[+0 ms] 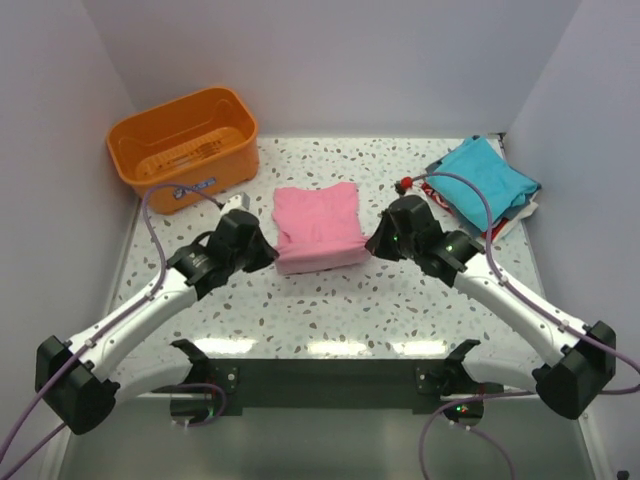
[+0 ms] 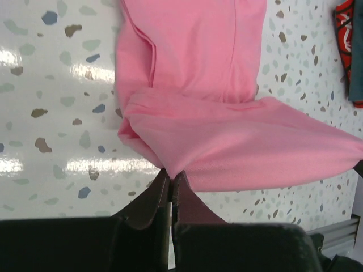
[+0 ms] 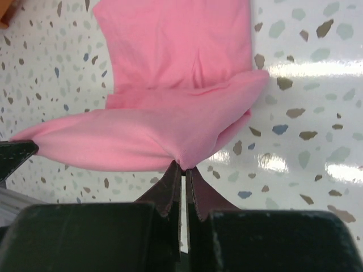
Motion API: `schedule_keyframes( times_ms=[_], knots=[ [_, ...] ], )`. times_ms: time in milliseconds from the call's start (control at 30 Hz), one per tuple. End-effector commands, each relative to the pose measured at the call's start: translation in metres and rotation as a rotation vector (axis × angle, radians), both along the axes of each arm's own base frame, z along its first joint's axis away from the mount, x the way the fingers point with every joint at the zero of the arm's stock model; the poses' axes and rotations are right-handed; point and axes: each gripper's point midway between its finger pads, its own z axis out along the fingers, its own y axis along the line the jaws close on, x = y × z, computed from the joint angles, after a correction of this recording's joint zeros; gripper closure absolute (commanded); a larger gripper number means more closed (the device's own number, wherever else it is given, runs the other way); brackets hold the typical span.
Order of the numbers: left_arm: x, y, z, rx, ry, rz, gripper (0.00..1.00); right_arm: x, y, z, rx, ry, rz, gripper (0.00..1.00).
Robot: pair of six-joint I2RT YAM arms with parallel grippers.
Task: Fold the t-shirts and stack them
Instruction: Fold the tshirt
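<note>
My left gripper will next carry the corner it holds outward and let go of it on the shirt's far corner by the basket, which lies outward of the gripper.
A pink t-shirt (image 1: 317, 226) lies partly folded in the middle of the table, its near edge lifted. My left gripper (image 1: 268, 254) is shut on the shirt's near left corner; in the left wrist view the cloth (image 2: 227, 136) is pinched at the gripper's tips (image 2: 171, 173). My right gripper (image 1: 373, 245) is shut on the near right corner, and the shirt (image 3: 170, 107) bunches at the right gripper's tips (image 3: 185, 167). Folded t-shirts, teal on top (image 1: 485, 178), with red and white edges below, sit stacked at the far right.
An orange plastic basket (image 1: 185, 147) stands at the far left corner. White walls close in the table on the left, back and right. Speckled tabletop (image 1: 330, 300) shows between the shirt and the arm bases.
</note>
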Motion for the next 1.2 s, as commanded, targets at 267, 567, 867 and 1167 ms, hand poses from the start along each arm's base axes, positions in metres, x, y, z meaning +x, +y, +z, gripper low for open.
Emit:
schedule_keyframes(
  times_ms=[267,567,867,1167],
  knots=[
    [0.089,0.033,0.051,0.063,-0.127,0.136,1.0,0.085,0.016,0.03,0.076,-0.072,0.008,1.0],
    [0.137,0.036,0.05,0.13,-0.137,0.152,1.0,0.118,0.018,0.017,0.121,-0.025,0.017,1.0],
    [0.195,0.036,0.03,0.188,-0.147,0.173,1.0,0.163,0.017,-0.011,0.09,0.017,0.021,1.0],
    [0.247,0.033,-0.029,0.265,-0.06,0.19,1.0,0.207,0.02,-0.055,0.019,0.058,-0.004,1.0]
  ],
)
